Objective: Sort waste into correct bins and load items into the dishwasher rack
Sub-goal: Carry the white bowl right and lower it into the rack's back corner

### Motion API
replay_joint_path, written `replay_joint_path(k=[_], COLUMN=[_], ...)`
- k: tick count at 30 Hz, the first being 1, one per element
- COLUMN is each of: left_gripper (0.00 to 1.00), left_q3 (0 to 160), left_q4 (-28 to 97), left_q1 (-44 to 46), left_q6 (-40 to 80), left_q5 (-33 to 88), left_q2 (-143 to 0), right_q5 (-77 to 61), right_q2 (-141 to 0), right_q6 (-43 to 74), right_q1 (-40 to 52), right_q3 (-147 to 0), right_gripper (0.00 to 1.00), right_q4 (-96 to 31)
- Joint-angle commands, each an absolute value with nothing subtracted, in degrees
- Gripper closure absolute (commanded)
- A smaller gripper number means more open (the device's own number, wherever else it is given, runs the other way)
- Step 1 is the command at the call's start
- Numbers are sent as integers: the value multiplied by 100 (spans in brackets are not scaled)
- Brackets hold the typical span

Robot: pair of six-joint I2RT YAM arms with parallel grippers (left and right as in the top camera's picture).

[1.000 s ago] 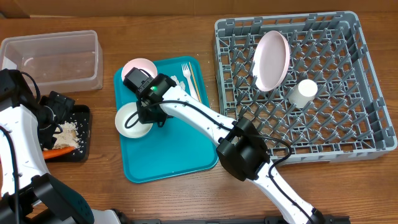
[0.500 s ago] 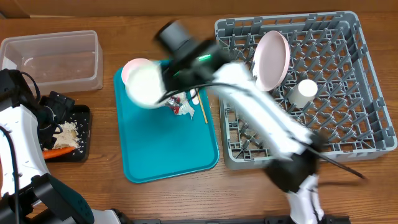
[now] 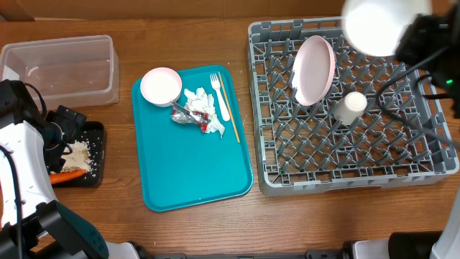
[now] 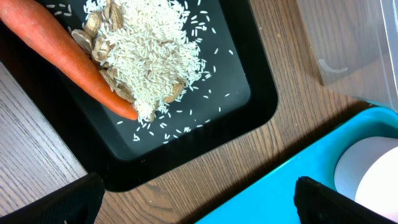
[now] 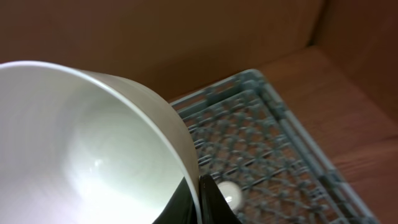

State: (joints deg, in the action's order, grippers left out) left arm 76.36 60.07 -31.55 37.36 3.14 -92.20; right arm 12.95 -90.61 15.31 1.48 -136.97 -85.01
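I will next turn my right gripper, bring the tilted white bowl down onto the rack wires beyond the cup and let go of the bowl's rim, because that space beside the plate (image 3: 313, 68) is empty.
High over the far right corner of the dishwasher rack (image 3: 431, 144) my right gripper (image 3: 411, 32) is shut on the rim of a white bowl (image 3: 377, 25). The right wrist view shows the bowl (image 5: 81, 143) pinched between both fingers of the gripper (image 5: 198, 190). A pink plate (image 3: 313, 68) stands upright in the rack beside a white cup (image 3: 349, 108). A second bowl (image 3: 160, 86), crumpled napkins with a red-and-silver wrapper (image 3: 195, 111), a fork (image 3: 218, 90) and a wooden stick (image 3: 229, 111) lie on the teal tray (image 3: 194, 173). My left gripper (image 4: 199, 208) hangs open by the black tray (image 4: 249, 106), which holds rice (image 4: 149, 56) and a carrot (image 4: 68, 59).
A clear plastic tub (image 3: 61, 68) sits at the far left behind the black tray (image 3: 97, 147). The teal tray lies between the bins and the rack. A cardboard wall runs along the back of the table.
My right arm has lifted the bowl off the teal tray and swung it right, up over the rack's far corner. The napkins and wrapper are uncovered. The left arm has not moved.
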Motion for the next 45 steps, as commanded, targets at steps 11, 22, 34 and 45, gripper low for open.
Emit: replay_joint_path(k=[11, 22, 34, 45], left_gripper=[0, 0, 0, 0], left_q3=[7730, 7730, 7730, 7730], left_q4=[6016, 6016, 6016, 6016], left_q1=[-3170, -3170, -3170, -3168], left_q6=[3774, 3771, 3771, 3771], left_q5=[252, 252, 252, 252], left_q2=[-9139, -9139, -9139, -9139], right_q5=[4530, 5968, 6661, 6678], right_q2=[-10390, -11889, -12352, -12352], right_q6=[864, -834, -1914, -1903], right_q1=[-609, -613, -679, -572], right_q3=[-12095, -11386, -10451, -10151], right_gripper=[96, 96, 96, 96], right_q4=[-6031, -4047, -3212, -3153])
